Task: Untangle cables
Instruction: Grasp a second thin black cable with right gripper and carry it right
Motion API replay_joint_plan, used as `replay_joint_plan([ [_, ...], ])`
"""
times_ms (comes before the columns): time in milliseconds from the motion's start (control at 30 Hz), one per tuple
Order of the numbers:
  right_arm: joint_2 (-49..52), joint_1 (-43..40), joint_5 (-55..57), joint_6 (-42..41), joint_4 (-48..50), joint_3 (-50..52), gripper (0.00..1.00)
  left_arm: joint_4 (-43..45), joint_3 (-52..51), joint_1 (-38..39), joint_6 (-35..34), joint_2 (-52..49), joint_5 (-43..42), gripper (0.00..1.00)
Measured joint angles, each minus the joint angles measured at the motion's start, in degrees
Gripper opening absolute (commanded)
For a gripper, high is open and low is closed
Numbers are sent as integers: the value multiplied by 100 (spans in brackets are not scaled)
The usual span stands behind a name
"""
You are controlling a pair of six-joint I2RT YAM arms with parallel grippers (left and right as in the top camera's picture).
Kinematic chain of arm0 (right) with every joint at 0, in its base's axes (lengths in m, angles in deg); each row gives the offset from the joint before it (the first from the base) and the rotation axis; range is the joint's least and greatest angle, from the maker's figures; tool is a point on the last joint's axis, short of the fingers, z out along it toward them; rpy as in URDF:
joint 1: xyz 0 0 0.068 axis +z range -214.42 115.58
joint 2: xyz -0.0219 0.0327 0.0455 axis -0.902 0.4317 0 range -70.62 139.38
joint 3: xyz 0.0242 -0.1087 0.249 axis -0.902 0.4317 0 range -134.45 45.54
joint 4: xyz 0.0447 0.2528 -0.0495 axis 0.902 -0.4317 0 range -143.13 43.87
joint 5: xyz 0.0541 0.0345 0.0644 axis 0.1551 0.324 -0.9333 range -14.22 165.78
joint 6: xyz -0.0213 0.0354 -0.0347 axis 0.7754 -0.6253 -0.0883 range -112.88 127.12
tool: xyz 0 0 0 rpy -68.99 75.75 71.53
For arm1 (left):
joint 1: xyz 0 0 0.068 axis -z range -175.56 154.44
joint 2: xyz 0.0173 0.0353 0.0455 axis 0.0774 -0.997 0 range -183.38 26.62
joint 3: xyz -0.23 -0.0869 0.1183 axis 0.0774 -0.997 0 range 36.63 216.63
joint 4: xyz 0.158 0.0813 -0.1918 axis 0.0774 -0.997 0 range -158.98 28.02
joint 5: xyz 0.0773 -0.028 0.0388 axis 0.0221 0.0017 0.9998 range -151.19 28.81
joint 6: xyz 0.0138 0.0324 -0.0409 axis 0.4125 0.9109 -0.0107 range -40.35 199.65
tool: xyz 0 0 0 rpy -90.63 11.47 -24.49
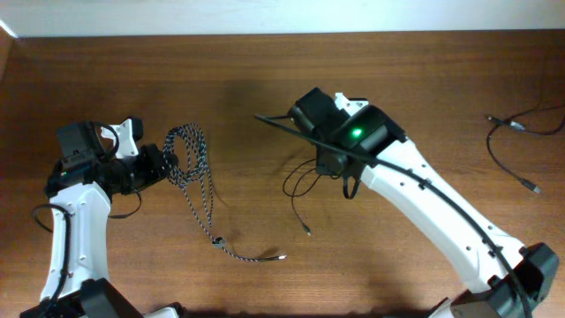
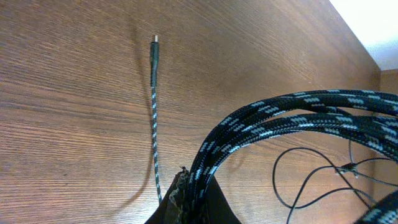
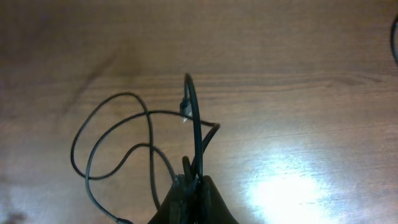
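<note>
The spot beside the other thin black cable is clear of braided loops, so my right gripper should swing to the right in the overhead view next and release there.
The speckled braided cable lies in loops left of centre, its tail ending in a plug near the front. My left gripper is shut on its loops; the left wrist view shows the thick braided strands running out of the jaws and a plug end on the wood. A thin black cable lies in loops at the centre. My right gripper is shut on it; the right wrist view shows its strands rising from the jaws.
Another thin black cable lies apart at the far right of the brown wooden table. Thicker black cords run along both white arms. The table's back edge meets a white wall.
</note>
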Motion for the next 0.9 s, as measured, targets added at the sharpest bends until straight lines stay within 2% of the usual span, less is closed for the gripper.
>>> replay_joint_plan([
  [100, -157, -1440, 48, 35, -286, 0, 4, -33, 0, 0, 0, 0, 151, 0],
  [167, -608, -2708, 111, 42, -643, 0, 4, -44, 0, 0, 0, 0, 186, 0],
  [200, -927, -3742, 118, 46, -1056, 0, 4, -44, 0, 0, 0, 0, 199, 0],
  [300, -1049, -5195, 59, 59, -1613, -4, 4, -44, 0, 0, 0, 0, 219, 0],
  [333, -1049, -5440, 50, 57, -1631, -4, 4, -50, 0, 2, 0, 0, 216, 0],
  [567, -927, -5449, 452, 31, -1161, -4, 5, -55, 0, 0, 0, 0, 216, 0],
  [600, -800, -5449, 555, -15, -1132, -4, 10, -55, 0, 0, 0, 0, 216, 0],
  [767, -153, -5449, 669, -111, -1067, -4, 10, -66, 0, 0, 0, 0, 216, 0],
  [867, 315, -5449, 662, -127, -1167, -4, 29, -66, 0, 0, 0, 0, 219, 0],
  [900, 463, -5449, 664, -131, -1180, -4, 39, -66, 0, 0, 0, 0, 216, 0],
])
